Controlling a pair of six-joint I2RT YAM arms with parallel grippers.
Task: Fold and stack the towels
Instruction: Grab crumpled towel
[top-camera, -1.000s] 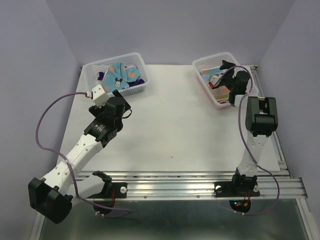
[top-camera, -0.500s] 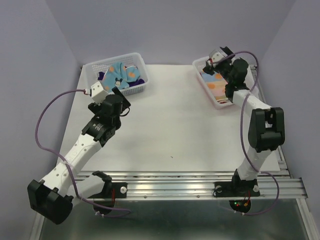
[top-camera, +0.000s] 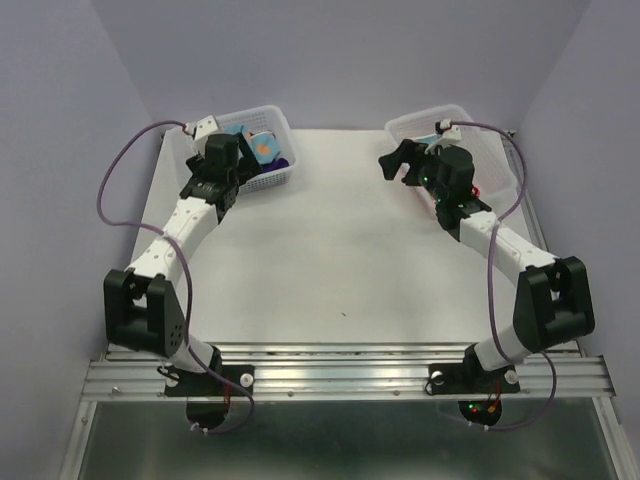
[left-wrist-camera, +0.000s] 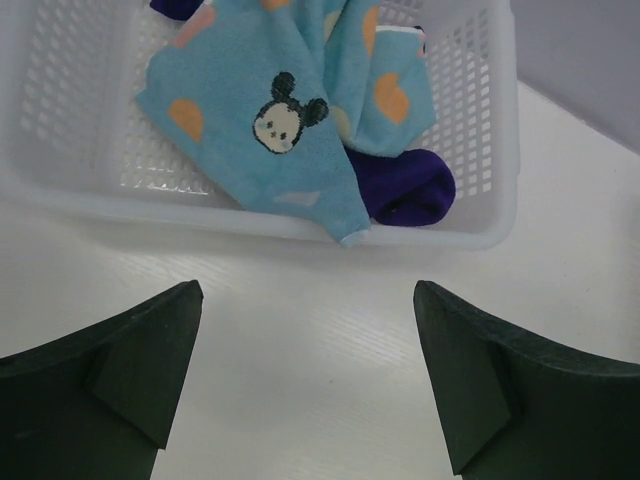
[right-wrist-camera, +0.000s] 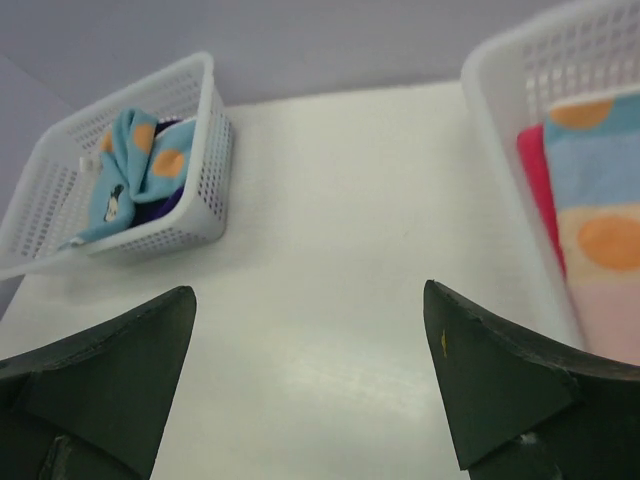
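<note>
The light blue towel's fold (top-camera: 245, 134) (left-wrist-camera: 322, 48) is beyond the cartoon face. I will next move my left gripper away from my base past the front side of the basket, then lower it to that fold.
A light blue towel with orange spots and a cartoon face (left-wrist-camera: 270, 120) lies crumpled in the left white basket (left-wrist-camera: 480, 235), one corner hanging over the front wall. A dark purple towel (left-wrist-camera: 400, 185) lies beside it. My left gripper (left-wrist-camera: 305, 292) hangs open over the bare table just in front of this basket (top-camera: 228, 180). The right basket (right-wrist-camera: 490, 90) holds a folded stack: a spotted light blue towel (right-wrist-camera: 600, 170) over a pink-red one (right-wrist-camera: 535, 190) and a peach one (right-wrist-camera: 610, 320). Left of that basket, my right gripper (right-wrist-camera: 310, 290) is open and empty above the table (top-camera: 393, 165).
The two baskets (top-camera: 270, 178) (top-camera: 430, 118) stand at the back corners of the white table (top-camera: 340, 250). Purple cables loop off both arms. Grey walls close in the back and sides. A metal rail runs along the near edge.
My left arm has stretched forward until its gripper reached the left basket. My right gripper has left the right basket and swung left over the table. Both stayed open.
</note>
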